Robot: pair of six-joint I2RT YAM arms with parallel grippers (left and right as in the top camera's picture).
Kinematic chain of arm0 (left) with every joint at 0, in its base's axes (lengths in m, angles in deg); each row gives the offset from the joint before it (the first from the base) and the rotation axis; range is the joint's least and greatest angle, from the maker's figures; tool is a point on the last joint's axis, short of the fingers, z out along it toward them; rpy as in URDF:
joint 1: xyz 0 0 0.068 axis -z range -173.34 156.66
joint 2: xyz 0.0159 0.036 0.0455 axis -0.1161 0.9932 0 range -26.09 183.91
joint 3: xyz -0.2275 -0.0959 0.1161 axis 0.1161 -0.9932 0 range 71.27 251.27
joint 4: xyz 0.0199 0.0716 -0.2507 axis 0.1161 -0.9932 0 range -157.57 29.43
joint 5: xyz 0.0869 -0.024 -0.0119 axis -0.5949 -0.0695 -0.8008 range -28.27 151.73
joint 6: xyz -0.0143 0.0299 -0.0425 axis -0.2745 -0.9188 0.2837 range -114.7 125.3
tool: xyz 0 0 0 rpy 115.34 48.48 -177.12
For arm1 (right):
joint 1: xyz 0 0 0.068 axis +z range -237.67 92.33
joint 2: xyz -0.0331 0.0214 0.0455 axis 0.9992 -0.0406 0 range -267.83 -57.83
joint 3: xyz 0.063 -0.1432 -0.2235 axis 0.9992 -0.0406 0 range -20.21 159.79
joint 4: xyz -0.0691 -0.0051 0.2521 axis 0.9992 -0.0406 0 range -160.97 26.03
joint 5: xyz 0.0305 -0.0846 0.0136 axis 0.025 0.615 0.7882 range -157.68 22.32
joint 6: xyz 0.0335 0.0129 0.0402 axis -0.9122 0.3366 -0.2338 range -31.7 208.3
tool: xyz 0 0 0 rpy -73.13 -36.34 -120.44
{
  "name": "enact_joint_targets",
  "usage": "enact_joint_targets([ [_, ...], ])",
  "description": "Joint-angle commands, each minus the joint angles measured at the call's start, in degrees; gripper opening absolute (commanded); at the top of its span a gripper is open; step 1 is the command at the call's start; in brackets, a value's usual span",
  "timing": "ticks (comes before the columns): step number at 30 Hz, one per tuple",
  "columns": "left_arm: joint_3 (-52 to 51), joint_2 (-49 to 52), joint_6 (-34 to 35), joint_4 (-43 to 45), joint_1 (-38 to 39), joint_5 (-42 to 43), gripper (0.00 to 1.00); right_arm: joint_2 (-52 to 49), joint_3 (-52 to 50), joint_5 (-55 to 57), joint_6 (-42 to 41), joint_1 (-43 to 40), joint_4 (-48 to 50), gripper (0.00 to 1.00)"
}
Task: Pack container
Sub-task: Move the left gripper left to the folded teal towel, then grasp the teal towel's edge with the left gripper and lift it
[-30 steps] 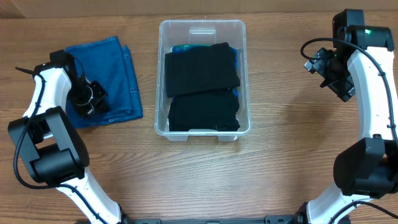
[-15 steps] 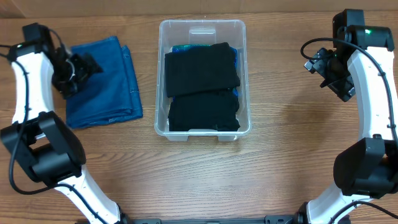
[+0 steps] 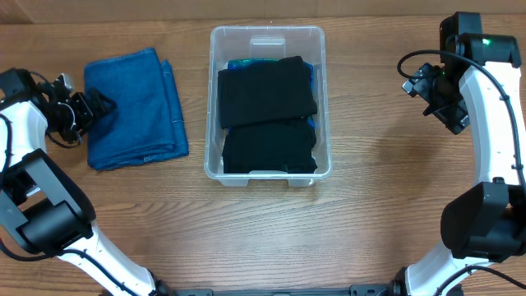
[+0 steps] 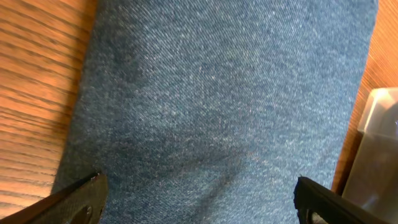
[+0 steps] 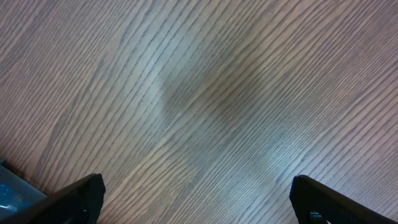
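Note:
The denim cloth's edge away from the container is just below the fingers. My left gripper needs to go down next until its open fingers are on both sides of that edge.
The clear container (image 3: 267, 31) stands mid-table with two folded black garments (image 3: 267, 92) inside, a bit of blue showing under them. A folded blue denim cloth (image 3: 136, 107) lies flat on the table to its left. My left gripper (image 3: 92, 108) hovers at that cloth's left edge, open and holding nothing. In the left wrist view the denim cloth (image 4: 230, 99) fills the frame between the spread fingertips (image 4: 81, 199), with my left gripper (image 4: 199, 205) above it and a container corner (image 4: 379, 149) at right. My right gripper (image 3: 436, 94) stands open over bare wood right of the container.
The right wrist view shows only wood grain under the right gripper (image 5: 199, 202), with a sliver of blue at the lower left edge. Both arm bases stand along the table's near edge.
My left gripper has swung from the cloth's lower left part out to its left edge and has opened. The blue cloth lies where it was. The right arm has not moved.

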Motion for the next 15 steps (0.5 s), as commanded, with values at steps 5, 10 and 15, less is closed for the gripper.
enact_joint_targets([
  [5,-0.7,0.4,-8.6,1.2,-4.1,3.0,0.96,1.1,0.0,0.8,-0.3,-0.2,0.2,1.00],
  [10,-0.7,3.6,-9.4,1.2,-4.3,1.2,0.98,1.1,0.0,0.8,-0.3,-0.2,0.2,1.00],
  [15,-0.7,6.3,-10.3,1.3,-4.3,1.7,1.00,1.1,0.0,0.8,-0.3,-0.2,0.2,1.00],
])
